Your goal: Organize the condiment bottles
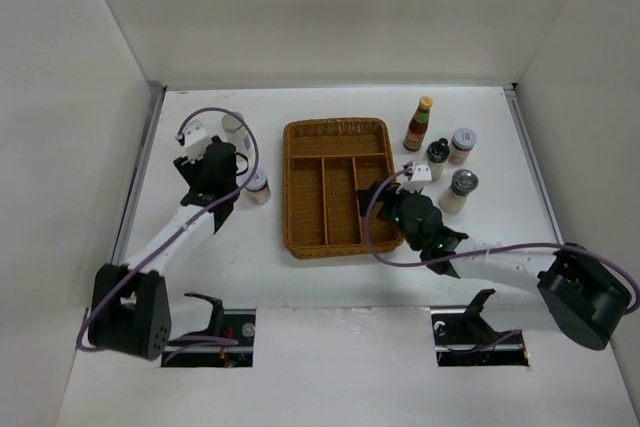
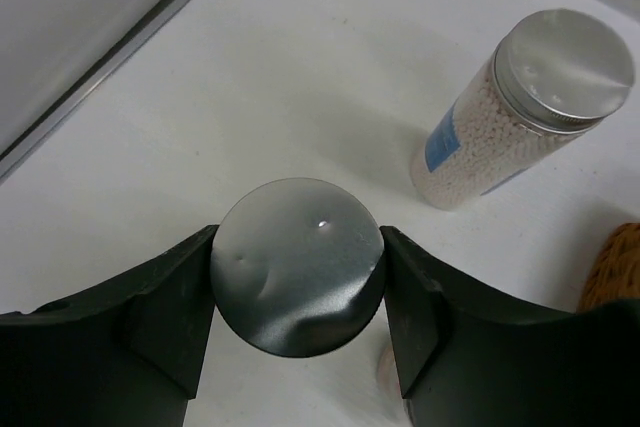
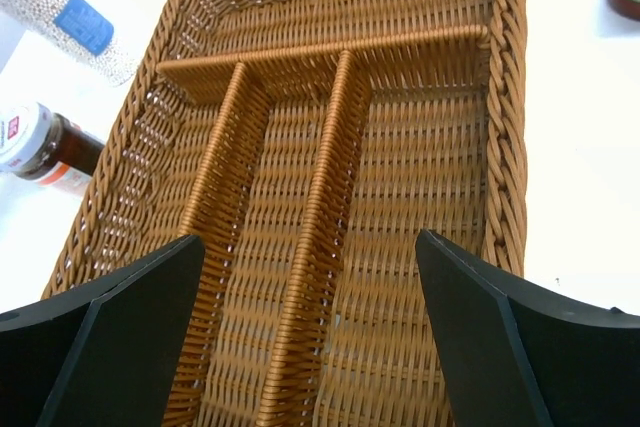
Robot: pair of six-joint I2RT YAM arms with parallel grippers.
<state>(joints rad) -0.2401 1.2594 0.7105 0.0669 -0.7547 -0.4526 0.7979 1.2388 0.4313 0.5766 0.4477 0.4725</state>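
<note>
My left gripper should raise the jar, turn and put it down into the tray's empty far section at the end nearest the second jar (image 1: 307,141).
My left gripper (image 2: 298,277) is shut on a silver-capped jar (image 2: 298,265); both fingers (image 2: 165,322) press the sides of its cap. In the top view this jar (image 1: 258,185) stands left of the wicker tray, by my left gripper (image 1: 232,179). A second silver-capped jar of white beads (image 2: 525,112) stands behind it (image 1: 235,127). My right gripper (image 3: 310,242) is open and empty over the tray's right side (image 1: 388,195). The yellow-capped sauce bottle (image 1: 418,125), black-capped bottle (image 1: 437,157), white-lidded shaker (image 1: 461,145) and grey-lidded shaker (image 1: 459,190) stand right of the tray.
The brown wicker divided tray (image 1: 335,125) sits mid-table with nothing in its compartments (image 3: 510,97). White walls enclose the table on the left, back and right. A purple cable loops beside each arm.
</note>
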